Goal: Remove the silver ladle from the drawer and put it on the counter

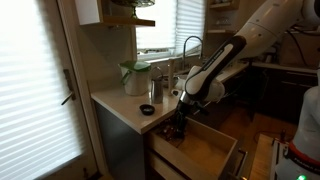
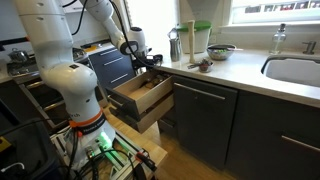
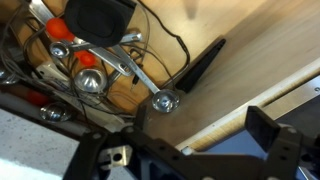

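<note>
Next, my gripper lowers toward the pile's edge and brings its open fingers around the ladle's small round end (image 3: pixel 165 101), since that end sticks out over bare wood.
The drawer (image 1: pixel 205 152) is pulled out, and its tan wooden inside also shows in an exterior view (image 2: pixel 143 95) and in the wrist view (image 3: pixel 240 60). Silver utensils lie in a pile at its end. The silver ladle (image 3: pixel 150 85) lies at the pile's edge, with a thin handle and a small round shiny end. My gripper (image 3: pixel 185 150) is open and empty, above the drawer. It shows in both exterior views (image 1: pixel 178 124) (image 2: pixel 150 68). The pale counter (image 1: pixel 118 106) (image 2: pixel 235 72) runs above the drawer.
A black utensil handle (image 3: pixel 203 65), red-tipped tools (image 3: pixel 58 47) and cables lie among the silver pieces. On the counter stand a metal cup (image 1: pixel 156 90), a bowl (image 2: pixel 221 50) and a green-lidded container (image 2: pixel 201 40). Sink (image 2: pixel 295 70) with tap (image 1: pixel 188 45).
</note>
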`<state>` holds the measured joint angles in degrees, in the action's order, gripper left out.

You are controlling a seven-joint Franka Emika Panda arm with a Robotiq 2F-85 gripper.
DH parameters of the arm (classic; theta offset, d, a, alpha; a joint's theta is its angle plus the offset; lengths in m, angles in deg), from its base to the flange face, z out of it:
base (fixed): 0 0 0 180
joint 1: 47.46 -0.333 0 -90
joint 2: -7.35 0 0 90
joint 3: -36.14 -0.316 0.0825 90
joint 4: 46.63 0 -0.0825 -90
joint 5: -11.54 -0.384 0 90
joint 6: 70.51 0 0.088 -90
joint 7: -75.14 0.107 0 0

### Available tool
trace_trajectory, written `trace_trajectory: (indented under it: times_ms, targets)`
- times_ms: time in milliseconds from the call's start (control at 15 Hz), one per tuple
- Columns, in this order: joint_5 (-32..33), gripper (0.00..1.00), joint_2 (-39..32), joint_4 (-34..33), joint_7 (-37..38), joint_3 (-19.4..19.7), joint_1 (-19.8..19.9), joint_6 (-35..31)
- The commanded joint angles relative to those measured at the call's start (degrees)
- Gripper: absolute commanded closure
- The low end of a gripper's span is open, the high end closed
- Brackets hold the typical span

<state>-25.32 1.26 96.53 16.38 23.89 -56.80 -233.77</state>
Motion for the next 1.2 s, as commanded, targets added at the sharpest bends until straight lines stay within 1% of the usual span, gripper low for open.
trace_trajectory:
  times_ms: [0,67,267,400,467,533,600,667,733,800,867,933,1000,1067,1133]
  targets:
    - [-1.86,0.00,-3.34,-0.77,0.27,-0.01,0.07,-4.79]
    - [-0.54,0.00,-4.10,-0.39,1.59,0.55,-0.11,-5.86]
    - [-1.17,0.00,-7.51,-1.53,0.79,0.94,0.36,-6.80]
    - [-2.11,0.00,-10.02,-2.78,-0.27,0.37,0.67,-9.13]
    - [-3.37,0.00,-11.06,-3.75,-1.11,-0.62,1.20,-10.45]
    - [-4.63,0.04,-12.14,-5.21,-1.85,-1.85,2.01,-10.17]
    - [-4.26,0.07,-13.27,-6.01,-1.49,-1.84,1.85,-10.42]
    - [-4.46,0.15,-14.46,-7.16,-1.67,-2.33,2.11,-10.05]
    - [-4.11,0.16,-15.39,-7.88,-1.33,-2.37,2.04,-10.01]
    - [-4.02,0.31,-16.26,-8.64,-1.34,-2.67,2.26,-9.88]
    - [-4.15,0.34,-17.08,-9.36,-1.56,-3.08,2.60,-10.11]
    - [-4.28,0.32,-17.80,-10.03,-1.80,-3.51,3.05,-10.15]
    - [-4.25,0.38,-18.60,-10.67,-1.96,-3.89,3.47,-9.99]
    - [-4.24,0.42,-19.35,-11.34,-2.22,-4.38,4.04,-9.84]
    - [-4.67,0.39,-20.16,-12.15,-3.21,-5.62,5.27,-9.35]
